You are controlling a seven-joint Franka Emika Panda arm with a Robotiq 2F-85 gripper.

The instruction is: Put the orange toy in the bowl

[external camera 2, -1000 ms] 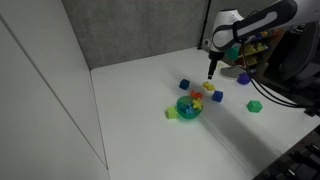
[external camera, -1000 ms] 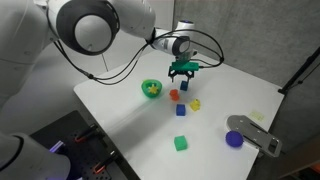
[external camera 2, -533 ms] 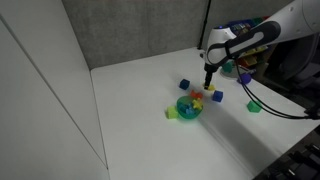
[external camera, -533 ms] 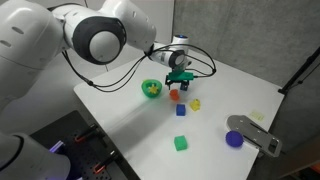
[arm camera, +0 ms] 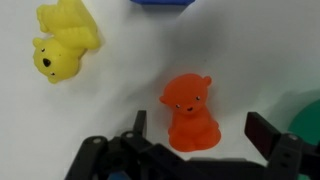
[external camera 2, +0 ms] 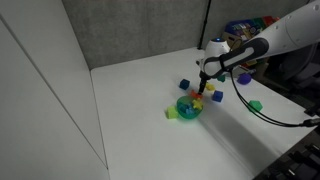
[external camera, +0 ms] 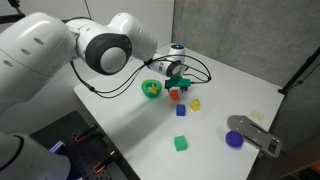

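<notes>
The toy is already standing between my open fingers, with space on both sides. My gripper should next move down around the orange toy's body (external camera: 174,96) (arm camera: 194,128) and close on it.
The orange toy (arm camera: 190,108) is a small bear-shaped figure standing on the white table. It sits between the two fingers of my open gripper (arm camera: 199,124), and neither finger touches it. In both exterior views the gripper (external camera: 175,84) (external camera 2: 201,87) hangs low, right over the orange toy (external camera: 174,96) (external camera 2: 196,98). The green bowl (external camera: 151,89) (external camera 2: 188,108) stands close beside the toy with a yellow item inside. Its rim shows at the right edge of the wrist view (arm camera: 308,115).
A yellow bear toy (arm camera: 62,40) (external camera: 195,103) lies nearby. A blue cube (external camera: 181,111) and another blue cube (external camera 2: 184,84) are near the toy. A green cube (external camera: 181,144) and a purple round object (external camera: 234,139) lie farther off. A grey device (external camera: 255,133) sits at the table edge.
My gripper has come down and moved toward the bowl side, ending low over the orange toy with its fingers on both sides of it. The toys and the bowl have not moved.
</notes>
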